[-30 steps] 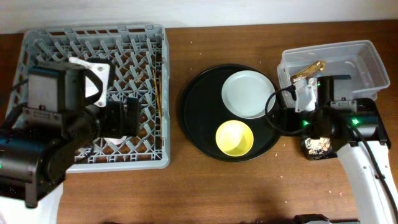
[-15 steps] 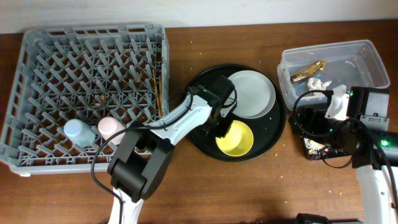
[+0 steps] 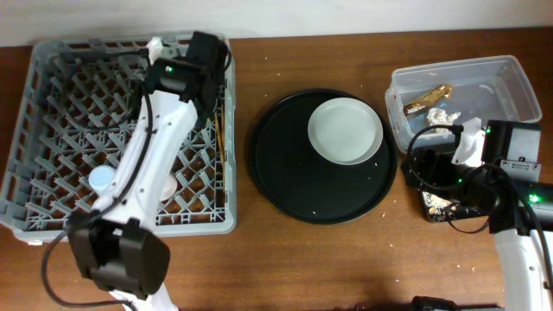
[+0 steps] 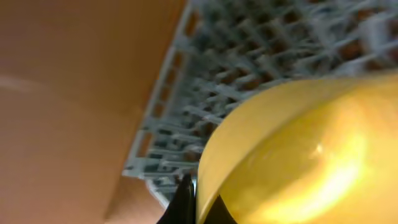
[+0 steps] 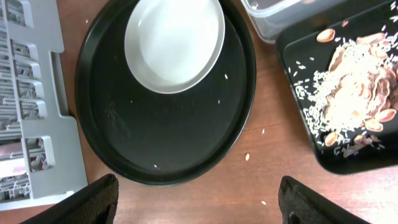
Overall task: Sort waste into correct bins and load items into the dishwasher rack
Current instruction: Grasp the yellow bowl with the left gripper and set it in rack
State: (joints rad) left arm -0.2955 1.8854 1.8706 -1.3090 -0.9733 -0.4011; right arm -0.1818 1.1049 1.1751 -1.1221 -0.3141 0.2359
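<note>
My left gripper should go down to its left in the overhead view and let go of the bowl next, because empty pegs of the rack past the blue cup are below my gripper there.
The yellow bowl fills the left wrist view, with my left gripper shut on its rim. It hangs above the grey dishwasher rack. In the overhead view the left arm reaches over the rack's far side and hides the bowl. The blue cup and the chopsticks are in the rack. The white plate lies on the round black tray. My right gripper is open above bare table, empty, beside the black bin of food scraps.
The clear tub at the back right holds a golden wrapper and a white tissue. A few crumbs lie on the round tray and on the wood near it. The rack's corner shows left of my right gripper.
My left gripper shut on the yellow bowl's rim at the round tray and carried it over to the rack. The right arm drew back from the clear tub and has stayed put since.
</note>
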